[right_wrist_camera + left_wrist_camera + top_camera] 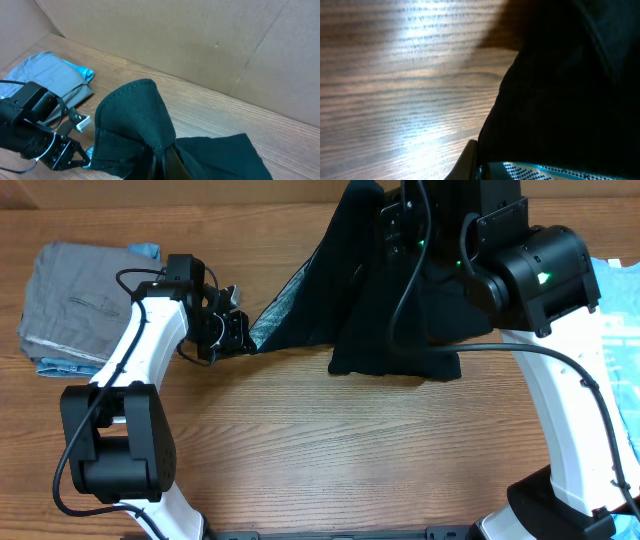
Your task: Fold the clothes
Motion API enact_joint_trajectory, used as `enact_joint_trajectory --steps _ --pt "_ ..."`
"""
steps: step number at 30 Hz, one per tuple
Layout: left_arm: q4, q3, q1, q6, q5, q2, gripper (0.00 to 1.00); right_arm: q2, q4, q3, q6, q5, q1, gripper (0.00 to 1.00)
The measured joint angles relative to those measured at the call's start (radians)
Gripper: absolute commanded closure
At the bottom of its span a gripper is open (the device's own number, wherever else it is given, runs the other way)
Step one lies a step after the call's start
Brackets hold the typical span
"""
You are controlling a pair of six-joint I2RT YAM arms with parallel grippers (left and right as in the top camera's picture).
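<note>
The shirt's low part on top of the table is below my right gripper. My right gripper needs to go down toward that part next and release the bunched cloth there.
The black shirt point(400, 310) is lifted off the table at the back middle, stretched between both grippers. My left gripper point(240, 338) is shut on its left corner, low over the table; the wrist view shows black cloth point(560, 100) filling the right side beside a finger point(467, 162). My right gripper point(162, 162) is shut on a bunched part of the black shirt point(135, 115), holding it up above the table. A light blue T-shirt point(615, 330) with white print lies at the right edge, partly under my right arm.
A grey folded garment point(70, 300) with a blue piece under it lies at the far left; it also shows in the right wrist view point(45, 80). A cardboard wall point(200, 45) stands behind the table. Bare wood point(330, 440) lies in front.
</note>
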Motion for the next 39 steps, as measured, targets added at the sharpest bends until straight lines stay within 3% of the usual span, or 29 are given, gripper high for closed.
enact_joint_trajectory --steps 10,17,22,26,31,39 --pt "-0.015 0.019 0.008 -0.001 -0.001 0.000 0.96 0.000 -0.079 0.001 0.000 0.005 0.000 0.96" --pt "-0.200 0.349 0.042 -0.004 -0.107 -0.050 0.96 0.000 -0.392 0.005 0.052 0.072 -0.027 0.96" --pt "-0.230 0.523 0.042 -0.011 -0.193 -0.190 0.96 0.000 -0.520 0.005 0.135 0.082 -0.052 0.96" --pt "-0.219 0.573 0.042 -0.019 -0.215 -0.249 0.96 -0.002 -0.518 -0.028 0.184 0.056 -0.052 0.96" --pt "-0.162 0.618 0.042 -0.023 -0.229 -0.253 0.96 -0.007 -0.498 -0.222 0.228 0.039 -0.052 0.96" --pt "-0.042 0.656 0.042 -0.046 -0.285 -0.253 0.96 -0.008 -0.211 -0.649 0.277 -0.017 -0.052 0.96"
